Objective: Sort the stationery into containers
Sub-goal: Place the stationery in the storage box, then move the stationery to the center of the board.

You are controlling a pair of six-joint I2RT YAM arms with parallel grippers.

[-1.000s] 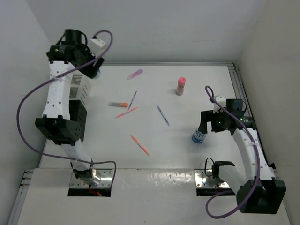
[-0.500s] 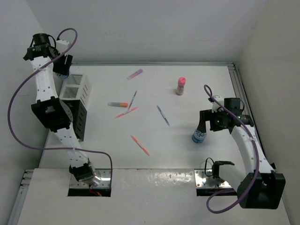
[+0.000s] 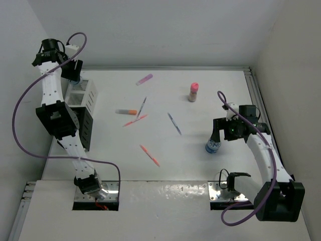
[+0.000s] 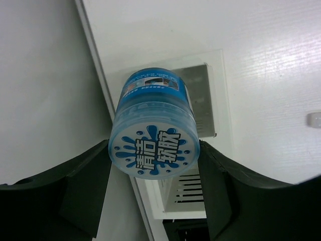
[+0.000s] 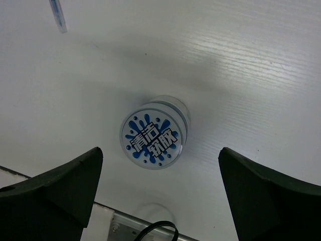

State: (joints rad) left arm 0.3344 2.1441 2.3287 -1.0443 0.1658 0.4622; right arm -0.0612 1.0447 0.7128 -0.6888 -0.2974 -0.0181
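Note:
The robot's left gripper next needs to lower the squat blue-capped jar (image 4: 153, 135) into the far section (image 4: 197, 100) of the white slatted container and let go of it there, because that open section is below.
My left gripper (image 3: 73, 75) is shut on a squat blue-capped jar (image 4: 153, 135), its fingers (image 4: 85, 186) pressing both sides. It hangs over the far end of the white slatted container (image 3: 85, 95); the black container (image 3: 84, 128) stands just nearer. My right gripper (image 3: 220, 133) is wide open, hovering above a second blue-capped jar (image 5: 153, 133) that stands upright on the table, untouched. Scattered mid-table are a purple marker (image 3: 144, 79), an orange marker (image 3: 126, 111), a thin pen (image 3: 142, 106), orange pens (image 3: 135, 120) (image 3: 149, 155), a blue pen (image 3: 174, 123) and a pink-capped beige bottle (image 3: 193, 92).
White walls close in on the left, back and right. A metal rail (image 3: 255, 95) runs along the table's right edge, near the right arm. The near table edge with a mounting plate (image 5: 145, 228) lies just in front of the right jar.
The left arm has swung left and back with the jar, from over the containers' right side to above the white container's far end. The right arm has barely moved.

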